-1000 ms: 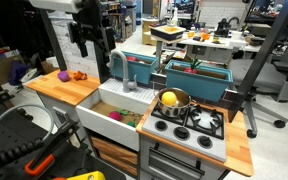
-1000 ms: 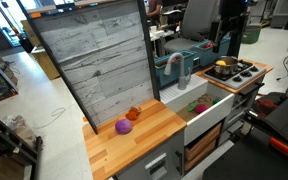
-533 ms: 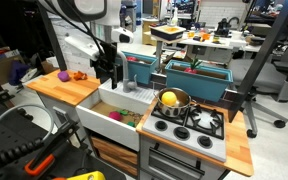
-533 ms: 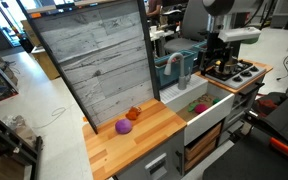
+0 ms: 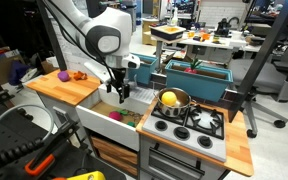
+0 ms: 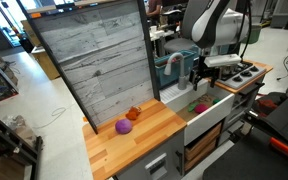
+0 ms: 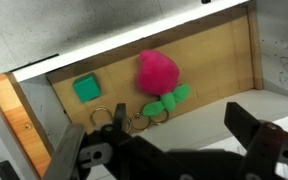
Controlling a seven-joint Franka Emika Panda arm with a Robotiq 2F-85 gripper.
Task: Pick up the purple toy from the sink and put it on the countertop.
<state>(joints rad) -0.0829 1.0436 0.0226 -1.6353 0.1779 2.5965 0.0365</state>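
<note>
My open gripper will go down into the sink next, around the toy's rounded magenta body (image 5: 114, 116) (image 7: 158, 72), which lies below it with bare sink bottom on both sides for the fingers.
The pink toy (image 7: 156, 72), a rounded reddish-magenta piece with a green leaf part, lies on the sink floor in the wrist view. It shows as a small bright pink spot in both exterior views (image 5: 114, 115) (image 6: 197, 107). The white sink (image 5: 102, 127) (image 6: 208, 122) stands between the light wooden countertop (image 5: 56, 92) (image 6: 139, 145) and the stove. My gripper (image 5: 118, 96) (image 6: 197, 86) (image 7: 174, 125) hangs open and empty over the basin, above the toy and apart from it.
A green square piece (image 7: 86, 88) and metal rings (image 7: 150, 116) also lie in the sink. A magenta ball (image 6: 124, 126) and an orange toy (image 6: 133, 113) sit on the countertop. A pot (image 5: 170, 100) stands on the stove (image 5: 189, 123). Teal bins (image 5: 196, 78) stand behind.
My arm has swung from high in front of the counter back to the sink, and the gripper has come down over the basin.
</note>
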